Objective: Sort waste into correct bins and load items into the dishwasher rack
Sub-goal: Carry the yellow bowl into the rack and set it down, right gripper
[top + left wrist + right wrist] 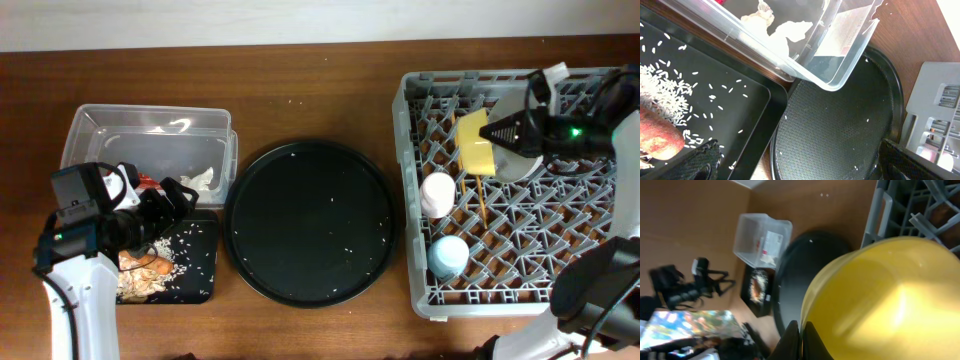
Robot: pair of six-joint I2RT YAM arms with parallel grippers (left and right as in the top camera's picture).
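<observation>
My right gripper moves with the yellow bowl [477, 141] down and back onto the bare pegs beside the cups and releases it next. That part of the dishwasher rack stands empty.
My right gripper [503, 132] is shut on the rim of the yellow bowl [477, 141], holding it on edge over the dishwasher rack [415, 200]; the wrist view shows the jaws [800, 330] pinching the bowl [875, 305]. The white-pink cup [437, 193], blue cup [447, 256], chopsticks [480, 203] and grey plate [517, 168] are in the rack. My left gripper [172, 203] is open and empty [800, 167] over the black tray's right edge. The clear tub [110, 135] holds the tissue [777, 30] and red wrapper [148, 182]. The black tray [200, 280] holds food scraps [140, 265] and rice [665, 97].
The large round black tray [310, 220], with a few rice grains on it, lies between the bins and the rack. The tub sits just beyond the black tray's top edge, with a thin strip of table between them. Bare wooden table [300, 90] runs along the back.
</observation>
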